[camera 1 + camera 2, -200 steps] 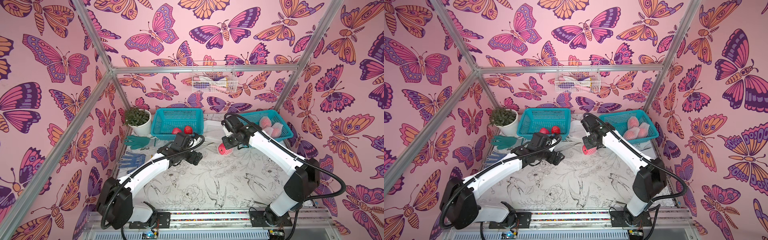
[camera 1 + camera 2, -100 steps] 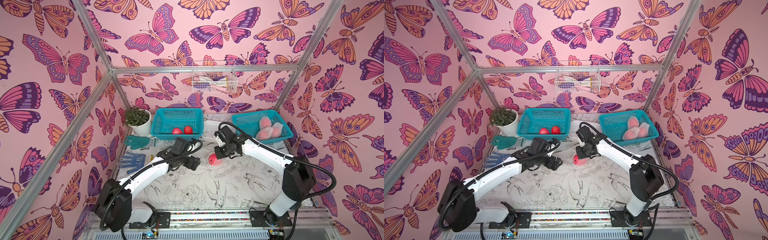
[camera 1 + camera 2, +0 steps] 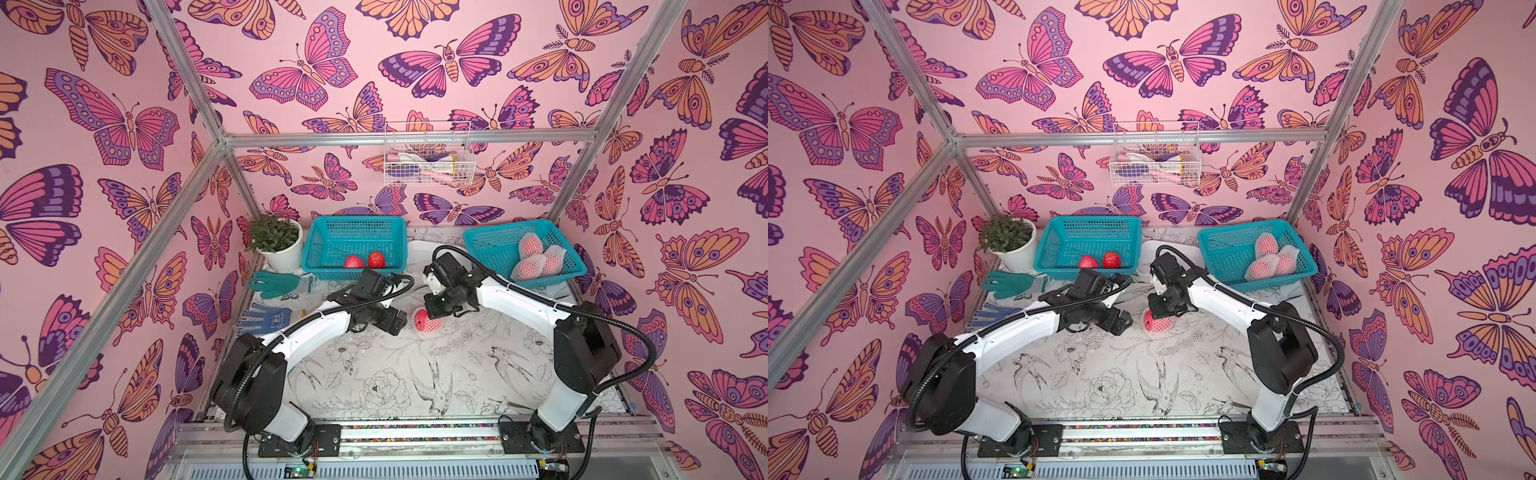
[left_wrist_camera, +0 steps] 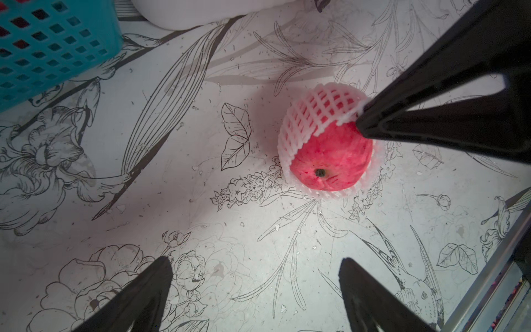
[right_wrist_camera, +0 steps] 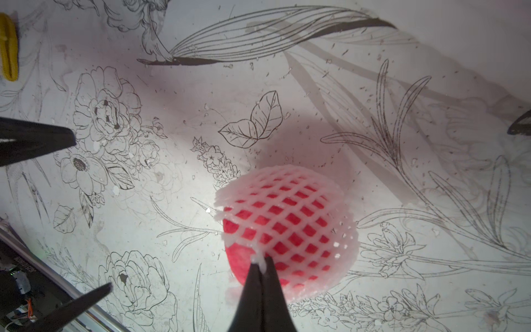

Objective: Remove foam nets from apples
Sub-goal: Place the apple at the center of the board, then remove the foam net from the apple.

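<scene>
The basket of netted apples is outward of my right gripper, so next the gripper needs to move a little outward, toward that basket, and let go of the net's edge.
An apple (image 3: 423,321) (image 3: 1151,321) lies at the middle of the flower-printed mat, half inside its white foam net (image 4: 316,112) (image 5: 287,218). The bare red end (image 4: 330,161) faces my left gripper. My right gripper (image 5: 261,263) (image 3: 434,309) is shut on the net's edge, on top of the apple. The left gripper (image 4: 255,264) (image 3: 399,326) stands open just left of the apple, apart from it and holding nothing. Two bare apples (image 3: 353,262) lie in the left teal basket (image 3: 353,224). Several netted apples (image 3: 536,259) fill the right teal basket (image 3: 498,237).
A potted plant (image 3: 276,239) stands at the back left, with a green glove (image 3: 274,284) and a blue dotted glove (image 3: 266,318) along the left edge. A white tub (image 3: 419,251) sits between the baskets. A wire basket (image 3: 428,166) hangs on the back wall.
My right gripper has carried the netted apple left and toward the front, down to the mat's middle. The left gripper has moved down beside it and stays open.
</scene>
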Tool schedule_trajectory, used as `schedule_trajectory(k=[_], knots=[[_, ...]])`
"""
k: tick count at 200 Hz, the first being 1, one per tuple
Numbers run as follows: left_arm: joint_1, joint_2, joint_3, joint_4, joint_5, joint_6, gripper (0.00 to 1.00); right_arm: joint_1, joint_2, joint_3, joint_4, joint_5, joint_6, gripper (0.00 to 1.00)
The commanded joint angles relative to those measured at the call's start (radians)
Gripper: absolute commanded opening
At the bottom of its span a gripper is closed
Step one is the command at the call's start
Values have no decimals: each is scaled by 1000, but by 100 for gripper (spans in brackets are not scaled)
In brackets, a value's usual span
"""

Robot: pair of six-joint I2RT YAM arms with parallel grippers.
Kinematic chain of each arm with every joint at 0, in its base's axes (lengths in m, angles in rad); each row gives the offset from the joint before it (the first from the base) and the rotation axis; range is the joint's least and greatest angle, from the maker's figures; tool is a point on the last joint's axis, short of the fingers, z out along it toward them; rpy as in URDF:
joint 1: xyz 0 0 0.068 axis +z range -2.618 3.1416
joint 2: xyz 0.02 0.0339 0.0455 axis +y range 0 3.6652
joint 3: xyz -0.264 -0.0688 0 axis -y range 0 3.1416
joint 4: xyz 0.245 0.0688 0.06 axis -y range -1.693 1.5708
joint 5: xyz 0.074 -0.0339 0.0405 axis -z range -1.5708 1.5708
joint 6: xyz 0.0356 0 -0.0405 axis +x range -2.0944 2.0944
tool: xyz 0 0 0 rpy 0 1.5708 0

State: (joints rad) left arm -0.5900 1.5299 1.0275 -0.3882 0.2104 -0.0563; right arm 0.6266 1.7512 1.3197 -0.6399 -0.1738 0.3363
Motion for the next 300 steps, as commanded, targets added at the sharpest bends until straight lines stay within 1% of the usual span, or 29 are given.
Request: schedule_trajectory(k=[1, 70, 98, 130, 163, 193, 234, 242, 274, 300], knots=[[-6, 50, 54, 2, 31, 20, 91, -27, 1, -13, 14, -17, -9, 0], [-6, 236, 220, -18, 108, 33, 87, -90, -4, -38, 11, -43, -46, 0], [-6, 300, 279, -38, 152, 24, 80, -109, -8, -39, 6, -34, -78, 0], [-8, 336, 308, -38, 181, 20, 76, -147, -4, -28, -18, -44, -108, 0], [-13, 369, 326, -44, 212, 16, 73, -150, -4, -30, -7, -74, -112, 2], [-18, 408, 350, -55, 240, 10, 69, -150, -2, -29, -13, -52, -109, 2], [-24, 436, 380, -55, 259, 9, 69, -151, -5, -22, -18, -38, -108, 2], [-24, 444, 386, -57, 258, 9, 67, -151, -5, -19, -18, -38, -108, 3], [-26, 463, 407, -60, 274, -1, 50, -151, -4, -14, -20, -36, -111, 6], [-27, 472, 418, -61, 281, -3, 35, -151, -14, -20, -6, -42, -116, 12]])
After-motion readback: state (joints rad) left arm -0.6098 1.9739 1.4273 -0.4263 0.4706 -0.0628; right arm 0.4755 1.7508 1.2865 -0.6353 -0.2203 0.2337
